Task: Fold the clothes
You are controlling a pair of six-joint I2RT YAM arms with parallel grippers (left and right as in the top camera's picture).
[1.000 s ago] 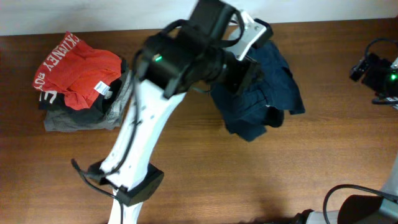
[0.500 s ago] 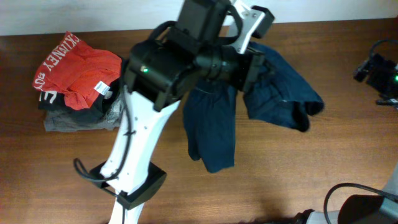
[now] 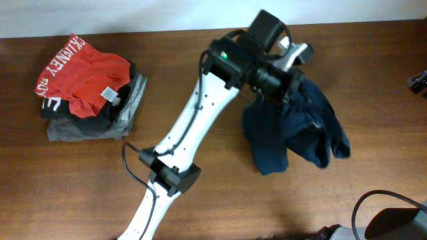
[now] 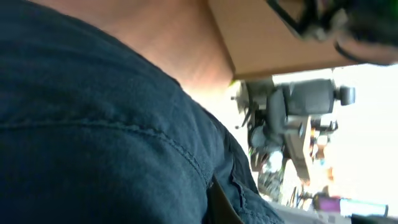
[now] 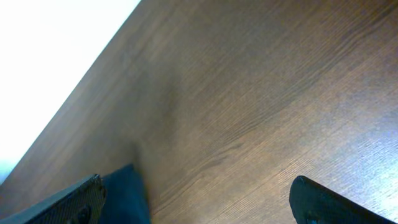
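The wood is bare below the left gripper, to its left in the overhead view, so the left gripper needs to swing outward next, then go down there and let go of the bunched clothes so they are spread.
The clothes (image 3: 293, 127), a dark navy garment, hang bunched at the right of centre of the wooden table (image 3: 200, 213), and the lower folds look to rest on the wood. My left gripper (image 3: 301, 56) is above the garment's top edge and shut on it. In the left wrist view the navy cloth (image 4: 93, 124) fills most of the picture and hides the jaws. My right gripper (image 5: 199, 208) stands open high above bare wood, with a corner of the clothes (image 5: 127, 196) in view beside its left finger (image 5: 74, 199). In the overhead view only a dark bit of the right arm (image 3: 420, 80) shows at the right edge.
A red garment with white lettering (image 3: 83, 73) lies on a grey folded garment (image 3: 90, 127) at the far left. The left arm's white links (image 3: 193, 127) cross the table's middle from its base (image 3: 170, 177). A black cable (image 3: 363, 203) curls at the front right corner.
My left arm has swung to the right with the clothes in its grip. The cloth hung spread out half a second ago and is now bunched together. The right arm has drawn back toward the right edge.
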